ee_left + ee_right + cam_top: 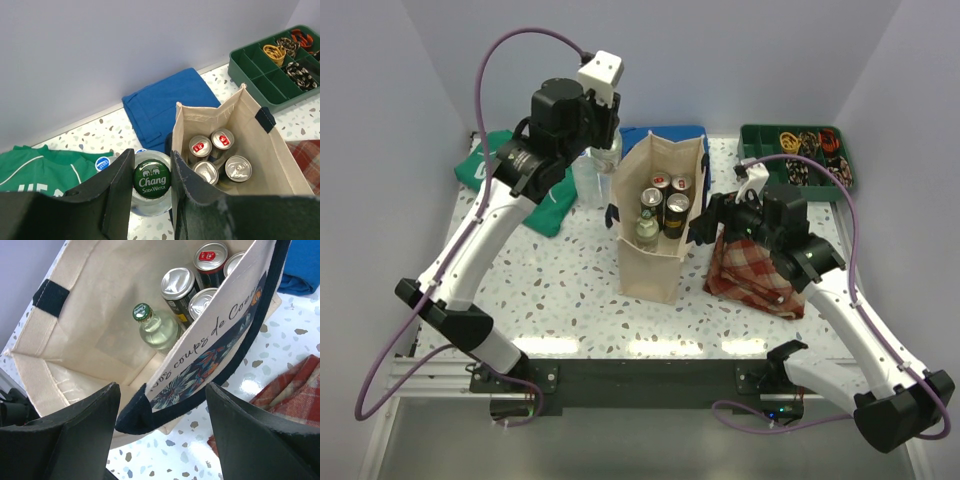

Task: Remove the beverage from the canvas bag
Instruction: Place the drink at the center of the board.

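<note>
The tabletop beside the canvas bag has an empty spot below my left gripper, so my left gripper should go down next and let go of the Chang bottle there.
The cream canvas bag stands upright mid-table with its mouth open. Inside it are several cans and a green-capped glass bottle. My left gripper is shut on another beverage, a clear bottle with a green Chang soda water cap. That bottle is outside the bag, just beyond its back left corner. My right gripper is open, its fingers straddling the bag's right wall and navy handle without touching them.
A folded blue cloth lies behind the bag and a green shirt lies at back left. A blue-capped clear bottle stands beside the held one. A red plaid cloth sits right of the bag. A green compartment tray is at back right.
</note>
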Available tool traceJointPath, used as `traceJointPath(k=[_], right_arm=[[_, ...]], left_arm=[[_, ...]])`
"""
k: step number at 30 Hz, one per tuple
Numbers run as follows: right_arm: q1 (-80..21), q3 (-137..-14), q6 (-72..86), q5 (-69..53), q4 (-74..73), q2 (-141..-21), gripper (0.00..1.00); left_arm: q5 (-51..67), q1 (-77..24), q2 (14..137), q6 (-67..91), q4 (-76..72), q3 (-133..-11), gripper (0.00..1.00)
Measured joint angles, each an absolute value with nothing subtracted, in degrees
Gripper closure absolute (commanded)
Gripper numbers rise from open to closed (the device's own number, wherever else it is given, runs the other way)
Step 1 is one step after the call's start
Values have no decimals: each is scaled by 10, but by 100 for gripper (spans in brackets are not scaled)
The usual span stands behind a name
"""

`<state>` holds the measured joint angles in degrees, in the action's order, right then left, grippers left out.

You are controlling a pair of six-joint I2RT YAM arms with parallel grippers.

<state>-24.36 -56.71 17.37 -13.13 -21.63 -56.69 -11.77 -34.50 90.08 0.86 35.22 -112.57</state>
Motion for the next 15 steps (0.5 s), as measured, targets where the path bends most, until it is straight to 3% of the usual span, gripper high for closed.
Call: traceJointPath(k=[8, 15], right_arm=[[-244, -567, 179, -134, -213, -571, 27], [-244, -567, 180, -135, -213, -571, 27]], left_arm=[[-132, -345, 874, 10, 344, -1112, 100], [-142, -331, 849, 17, 322, -1031, 100]])
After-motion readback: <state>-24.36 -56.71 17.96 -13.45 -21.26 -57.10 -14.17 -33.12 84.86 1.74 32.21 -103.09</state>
